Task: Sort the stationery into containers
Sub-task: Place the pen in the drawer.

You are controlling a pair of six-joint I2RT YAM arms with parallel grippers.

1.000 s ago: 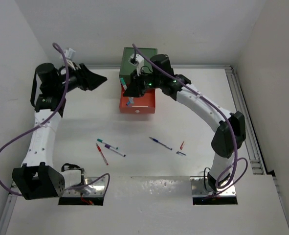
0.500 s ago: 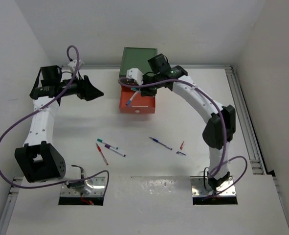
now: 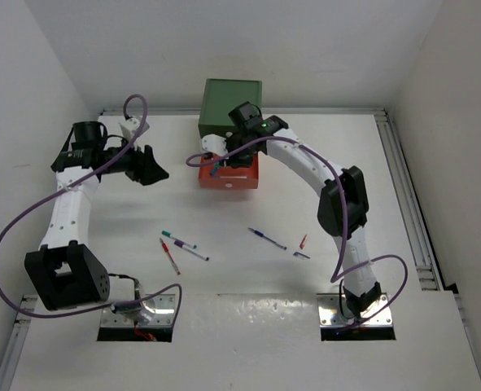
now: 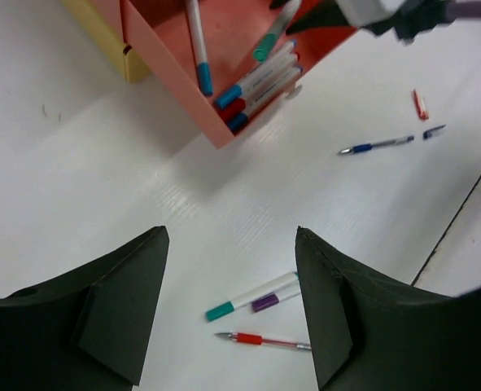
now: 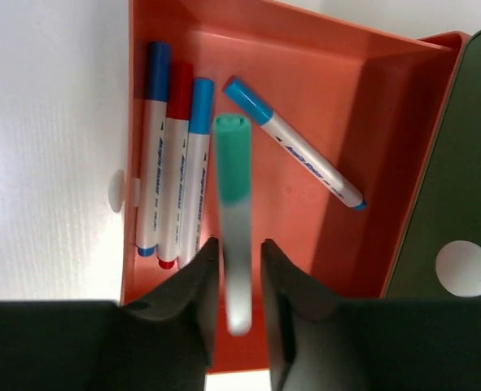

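I should next move my left gripper back and down onto the marker's teal cap (image 3: 165,234) (image 4: 220,311), which is below it toward my base and sticks out past the purple cap.
My right gripper (image 5: 238,244) hangs over the pulled-out orange-red drawer (image 5: 354,122), jaws slightly open. A teal-capped marker (image 5: 236,171) shows blurred between the fingers, with a small gap on each side. Three markers (image 5: 173,163) lie side by side against the drawer's front wall, and a blue-capped one (image 5: 293,155) lies slanted in the middle. My left gripper (image 4: 230,236) is open and empty above the table. Below it lie a teal-capped marker (image 4: 248,297), a purple-capped marker (image 4: 274,300) and a red pen (image 4: 264,340). A blue pen (image 3: 267,238) lies mid-table.
The dark green cabinet (image 3: 230,99) stands at the back wall, with a green drawer and its white knob (image 5: 463,267) beside the orange one. A yellow drawer (image 4: 106,37) sits under it. Two small pieces, red (image 3: 303,241) and blue (image 3: 302,255), lie right of the blue pen.
My right gripper has stayed over the orange-red drawer and its jaws have parted around the teal-capped marker. My left gripper has shifted slightly towards the front.
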